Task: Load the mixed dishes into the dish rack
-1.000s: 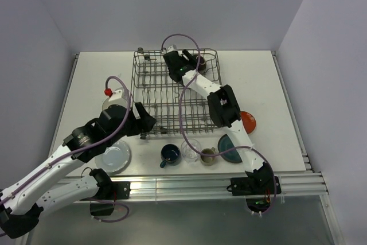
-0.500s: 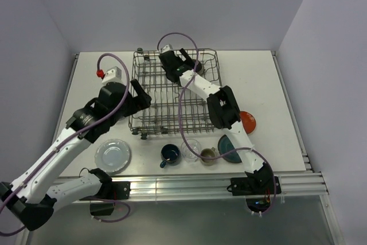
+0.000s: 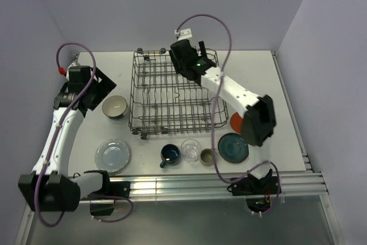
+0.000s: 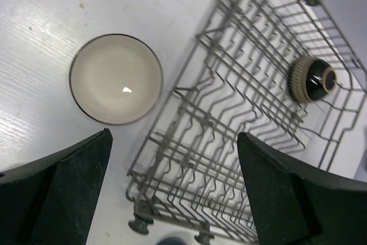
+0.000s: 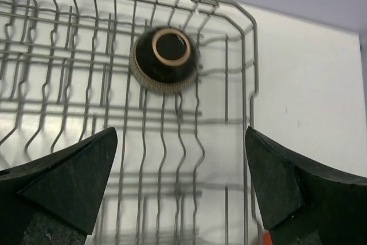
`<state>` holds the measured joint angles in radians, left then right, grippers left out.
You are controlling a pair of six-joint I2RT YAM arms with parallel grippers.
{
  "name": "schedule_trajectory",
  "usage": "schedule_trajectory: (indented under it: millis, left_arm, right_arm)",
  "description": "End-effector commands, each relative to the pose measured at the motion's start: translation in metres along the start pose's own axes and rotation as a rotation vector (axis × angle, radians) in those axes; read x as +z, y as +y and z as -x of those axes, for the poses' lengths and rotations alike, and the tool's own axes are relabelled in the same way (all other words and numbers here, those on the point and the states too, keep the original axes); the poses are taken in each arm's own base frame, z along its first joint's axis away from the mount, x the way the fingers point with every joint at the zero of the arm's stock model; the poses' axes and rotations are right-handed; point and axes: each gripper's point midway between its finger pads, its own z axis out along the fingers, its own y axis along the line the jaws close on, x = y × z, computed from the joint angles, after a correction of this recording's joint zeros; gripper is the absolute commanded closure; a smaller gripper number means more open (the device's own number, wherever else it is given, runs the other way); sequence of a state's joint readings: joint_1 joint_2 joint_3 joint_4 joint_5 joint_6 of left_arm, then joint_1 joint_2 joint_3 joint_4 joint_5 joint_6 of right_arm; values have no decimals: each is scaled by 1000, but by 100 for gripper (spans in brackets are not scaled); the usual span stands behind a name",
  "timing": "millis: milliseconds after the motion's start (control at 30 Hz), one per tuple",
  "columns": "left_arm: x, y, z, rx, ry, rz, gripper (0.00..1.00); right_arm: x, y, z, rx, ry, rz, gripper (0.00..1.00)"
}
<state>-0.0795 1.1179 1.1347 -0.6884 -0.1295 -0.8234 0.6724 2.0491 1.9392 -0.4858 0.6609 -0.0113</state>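
My left gripper is to go down and slightly back next, to the exposed rim of the white-inside bowl (image 3: 114,107), on the side away from the rack.
The dish rack (image 3: 172,98) stands mid-table. A brown bowl (image 5: 165,60) lies upside down in its far right corner, also caught by the left wrist view (image 4: 311,80). My right gripper (image 3: 196,58) hovers open above that corner (image 5: 180,190), clear of the bowl. High at the table's left, my left gripper (image 3: 96,84) is open and empty (image 4: 175,199). A white-inside bowl (image 3: 114,107) (image 4: 116,78) sits upright on the table just left of the rack (image 4: 229,96).
Along the front stand a pale plate (image 3: 113,155), a blue mug (image 3: 170,154), a clear glass (image 3: 190,148), a beige cup (image 3: 207,155) and a teal plate (image 3: 233,147). An orange-red plate (image 3: 235,122) shows partly behind the right arm. Walls close in at the back and sides.
The left arm swung away to the left and toward the back, uncovering the white-inside bowl beside the rack. The right arm rose off the brown bowl. Both jaws opened wider.
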Motion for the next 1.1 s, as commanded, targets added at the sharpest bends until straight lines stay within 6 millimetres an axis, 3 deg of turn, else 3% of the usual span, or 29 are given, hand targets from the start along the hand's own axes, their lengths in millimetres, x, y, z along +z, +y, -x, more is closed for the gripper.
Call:
schedule_trajectory:
  millis: [0, 33, 100, 133, 167, 300, 333, 467, 733, 900, 1000, 1067]
  left_arm:
    - [27, 7, 3, -40, 97, -12, 5]
    - [33, 12, 3, -45, 107, 4, 7]
    - [49, 27, -3, -50, 135, 69, 8]
    - [52, 31, -4, -49, 142, 89, 8]
    - [56, 39, -11, -49, 168, 121, 9]
    - [64, 64, -17, -42, 155, 211, 10]
    - [67, 73, -24, -39, 171, 239, 10]
    - [73, 95, -36, -42, 194, 295, 10]
    - [83, 121, -64, -56, 244, 339, 11]
    - [108, 130, -80, -67, 331, 348, 14]
    - [116, 131, -79, -59, 341, 351, 22]
    - [118, 133, -72, -67, 329, 349, 34]
  right_arm:
    - [-63, -24, -1, 299, 10, 41, 0]
    - [-69, -20, -28, 287, 53, 52, 0]
    - [-99, -30, -29, 364, 26, 87, 0]
    - [-105, -29, -46, 354, 42, 90, 0]
    - [-118, -24, -47, 351, 31, 111, 0]
    - [-164, -41, -53, 395, -19, 123, 0]
    - [-169, -43, -62, 387, -10, 121, 0]
    - [-197, -63, -68, 444, -57, 128, 0]
    - [-210, -76, -89, 480, -56, 135, 0]
    - [-213, -71, -97, 488, -38, 152, 0]
    - [-214, -71, -107, 478, -23, 141, 0]
    - [-215, -71, -110, 477, -19, 141, 0]
